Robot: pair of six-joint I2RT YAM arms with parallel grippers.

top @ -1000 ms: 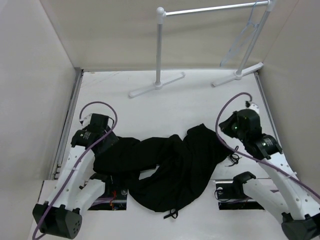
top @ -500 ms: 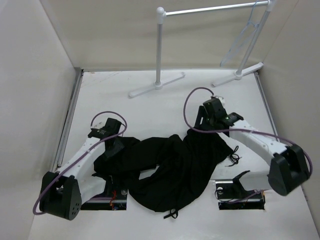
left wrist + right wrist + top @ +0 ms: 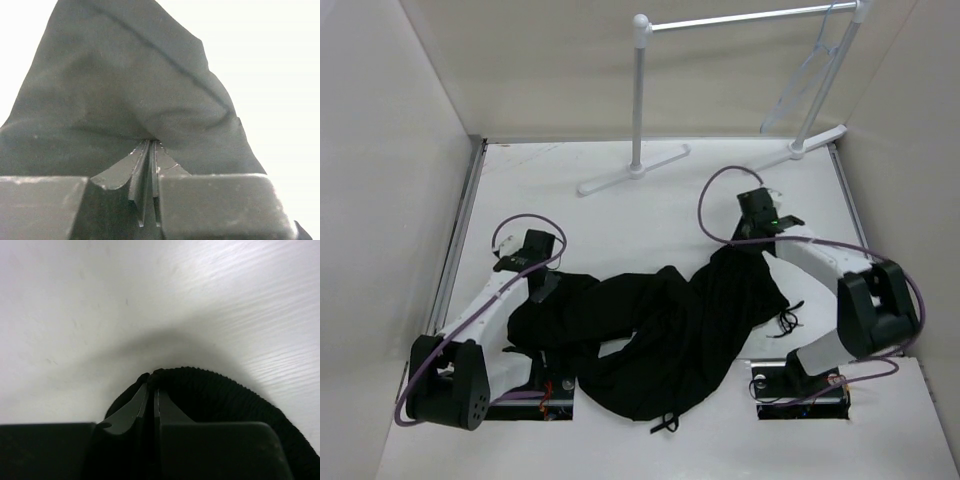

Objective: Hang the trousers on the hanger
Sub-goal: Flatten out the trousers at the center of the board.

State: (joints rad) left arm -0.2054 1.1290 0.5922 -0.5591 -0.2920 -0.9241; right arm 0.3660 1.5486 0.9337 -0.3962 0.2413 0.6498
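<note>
My right gripper should pull the waist edge of the trousers to the right in the top view and let go of it on the bare tabletop by the rack, because the trousers (image 3: 660, 330) lie crumpled.
The black trousers (image 3: 660, 330) lie crumpled across the middle of the white table. Low over their left end, my left gripper (image 3: 543, 287) is shut on a fold of dark cloth (image 3: 125, 90), which rises in a peak from the closed fingertips (image 3: 151, 142). My right gripper (image 3: 745, 247) is at the far right end of the garment. It is shut on the ribbed black edge (image 3: 215, 395), pinched at its tips (image 3: 152, 376) just above the table. The pale hanger (image 3: 802, 85) hangs from the right end of the rack's bar, far from both grippers.
A white tubular rack (image 3: 639, 100) stands at the back, with flat feet (image 3: 635, 172) on the table. Pale walls close in the left, back and right sides. A drawstring loop (image 3: 663, 425) trails off the trousers near the front edge.
The right arm swung in from the right, opened, then shut on the trousers' far edge. The left gripper closed on the cloth at the left end.
</note>
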